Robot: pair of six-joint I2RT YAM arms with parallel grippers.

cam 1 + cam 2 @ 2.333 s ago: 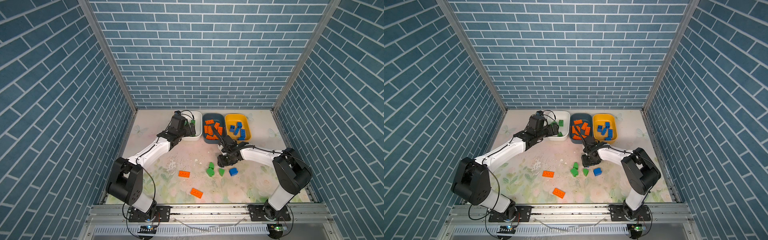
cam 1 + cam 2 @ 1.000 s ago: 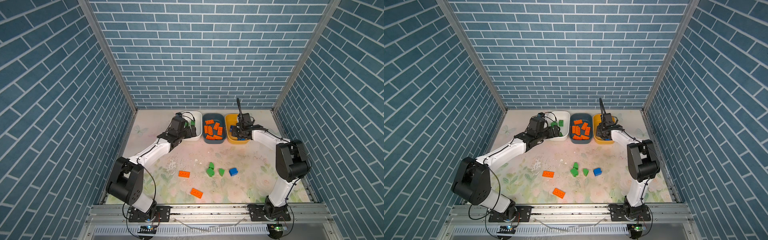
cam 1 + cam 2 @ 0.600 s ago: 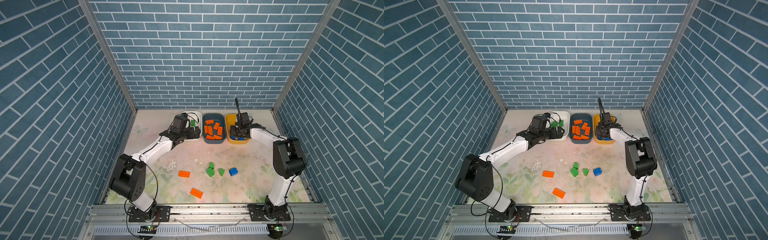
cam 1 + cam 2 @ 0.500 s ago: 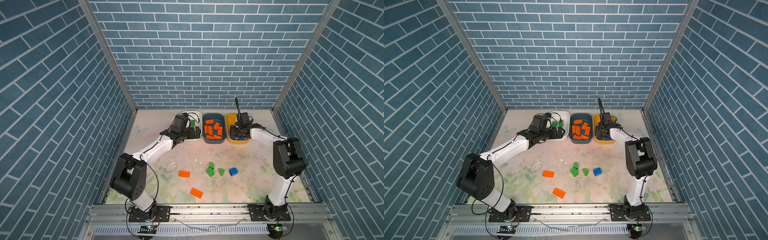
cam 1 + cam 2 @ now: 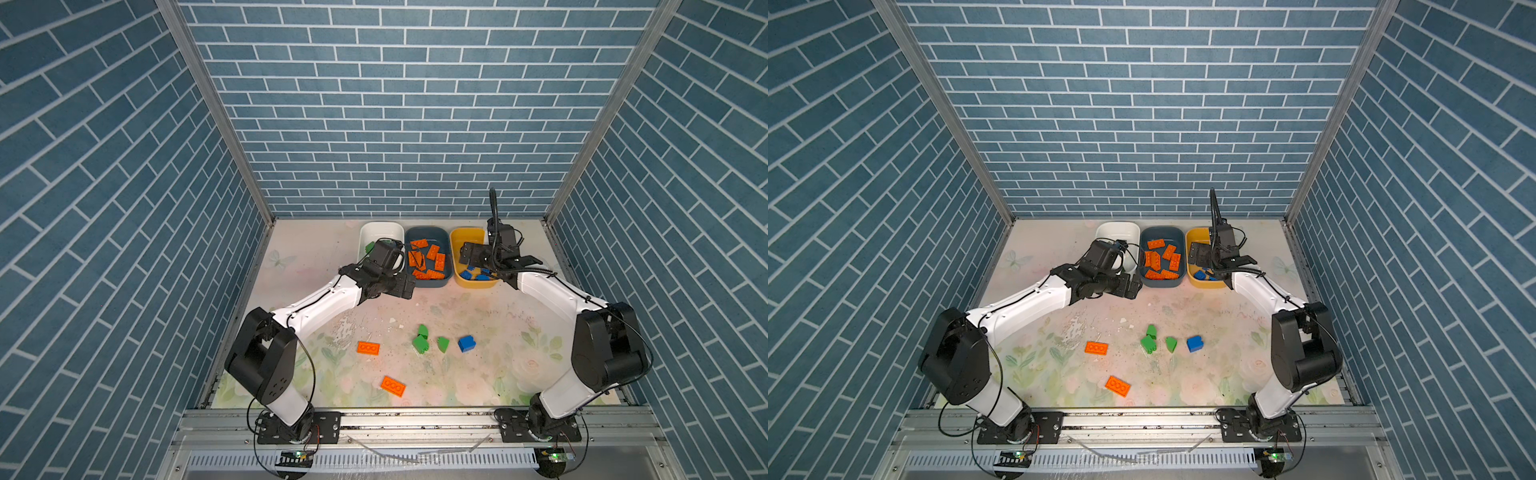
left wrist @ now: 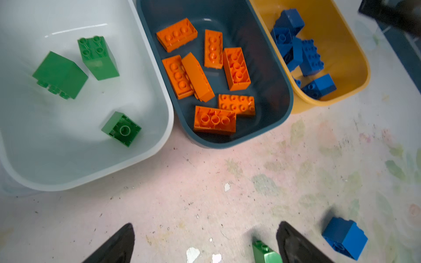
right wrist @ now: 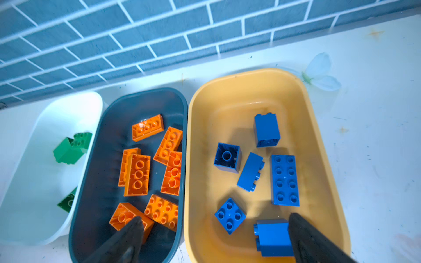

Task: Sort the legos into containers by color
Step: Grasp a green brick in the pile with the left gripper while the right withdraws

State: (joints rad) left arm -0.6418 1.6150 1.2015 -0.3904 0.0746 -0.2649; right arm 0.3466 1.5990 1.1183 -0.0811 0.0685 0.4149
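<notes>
I should next move my left gripper back and down to close on the outermost green sloped lego (image 5: 423, 328) (image 6: 265, 253), because the white container holds other green legos.
Three containers stand in a row at the back: white (image 5: 381, 231) with green legos (image 6: 98, 58), dark teal (image 5: 428, 235) with several orange legos (image 7: 136, 175), yellow (image 5: 461, 239) with several blue legos (image 7: 284, 180). My right gripper (image 7: 215, 218) hangs open over the yellow tub's near end, and a blue brick (image 7: 272, 236) lies loose beside one finger. My left gripper (image 6: 206, 225) is open and empty, low over the table just in front of the teal tub. On the table lie two orange plates (image 5: 368, 348), three green bricks (image 5: 420, 344) and one blue brick (image 5: 466, 343).
Blue brick-pattern walls close in the back and both sides. A metal rail (image 5: 415, 419) with both arm bases runs along the front edge. The tabletop (image 5: 316, 257) has a faded flower print with scuffed white patches.
My right gripper opened down in the yellow tub, letting go of a blue brick, and came up above the tub. My left gripper swung from the white tub to the teal tub's front.
</notes>
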